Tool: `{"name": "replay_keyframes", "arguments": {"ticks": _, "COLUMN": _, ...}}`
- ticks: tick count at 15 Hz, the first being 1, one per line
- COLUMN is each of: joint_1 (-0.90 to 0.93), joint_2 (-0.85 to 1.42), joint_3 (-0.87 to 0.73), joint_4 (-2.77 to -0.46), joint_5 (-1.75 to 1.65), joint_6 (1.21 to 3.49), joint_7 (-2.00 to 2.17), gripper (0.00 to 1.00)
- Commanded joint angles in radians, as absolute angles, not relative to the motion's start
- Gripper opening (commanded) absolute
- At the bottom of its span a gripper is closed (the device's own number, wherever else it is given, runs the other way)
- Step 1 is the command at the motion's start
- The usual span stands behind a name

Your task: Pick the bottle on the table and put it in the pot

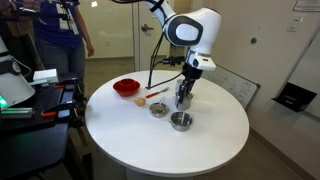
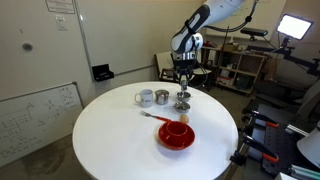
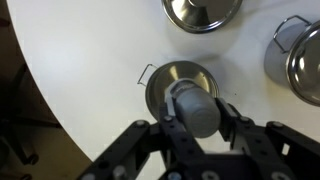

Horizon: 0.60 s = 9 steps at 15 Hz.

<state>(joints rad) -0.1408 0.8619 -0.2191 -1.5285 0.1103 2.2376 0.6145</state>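
The bottle [image 3: 195, 100] hangs lined up above the pot's opening, so my gripper will lower the bottle's lower end nearly straight down into the pot next.
My gripper [image 3: 197, 112] is shut on the bottle [image 3: 195, 100], a short grey cylinder held between the two fingers. Right beneath it stands the pot [image 3: 160, 85], a small shiny steel vessel with a short wire handle on its left side. The bottle hangs above the pot's opening and hides much of it. In both exterior views the gripper [image 1: 184, 96] [image 2: 184, 87] points straight down over the group of steel vessels near the table's middle. The bottle shows there as a small grey shape under the fingers.
A steel bowl [image 3: 200, 12] lies beyond the pot, and another steel vessel with a handle [image 3: 300, 62] is to the right. A red bowl [image 2: 177, 134] with a fork [image 2: 152, 116] beside it and a pale cup [image 2: 145, 98] also stand on the round white table [image 2: 110, 140].
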Motion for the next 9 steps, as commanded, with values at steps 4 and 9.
{"name": "replay_keyframes", "arguments": {"ticks": 4, "joint_1": -0.153, "joint_2": 0.907, "joint_3": -0.226, "joint_4": -1.507, "joint_5": 0.178, "joint_6": 2.287, "joint_7": 0.745, "gripper": 0.16}}
{"name": "replay_keyframes", "arguments": {"ticks": 9, "joint_1": -0.171, "joint_2": 0.932, "joint_3": -0.22, "joint_4": -1.507, "joint_5": 0.215, "joint_6": 2.331, "joint_7": 0.801, "gripper": 0.16}}
